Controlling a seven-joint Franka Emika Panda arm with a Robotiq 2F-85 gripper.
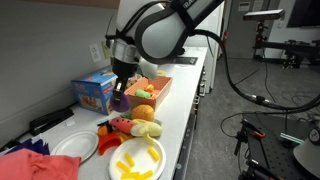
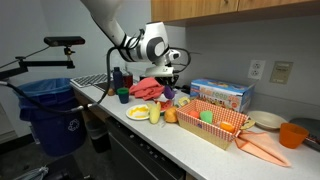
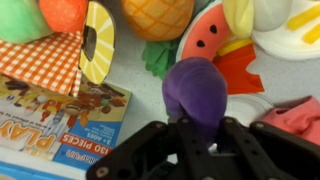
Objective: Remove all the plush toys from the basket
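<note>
The purple plush toy (image 3: 195,88) should go down to the bare counter between the yellow ring and watermelon slice, where my gripper releases it, as that gap outside the basket is empty.
My gripper (image 3: 196,128) is shut on a purple plush toy (image 3: 195,88) and holds it over the counter beside the basket. The orange basket (image 3: 45,62) with a checked lining is at the upper left of the wrist view, with a green plush (image 3: 18,20) and an orange plush (image 3: 65,12) in it. In both exterior views the gripper (image 1: 121,95) (image 2: 168,88) hangs next to the basket (image 1: 161,92) (image 2: 212,128). A pineapple plush (image 3: 158,15), a watermelon slice plush (image 3: 205,38) and a yellow ring plush (image 3: 97,42) lie on the counter outside the basket.
A blue toy box (image 3: 60,125) (image 1: 95,92) lies by the basket. White plates (image 1: 136,160) (image 1: 75,146) and a red cloth (image 1: 35,165) (image 3: 297,115) are nearby. An orange cup (image 2: 292,135) stands past the basket. A blue bin (image 2: 50,112) stands off the counter's end.
</note>
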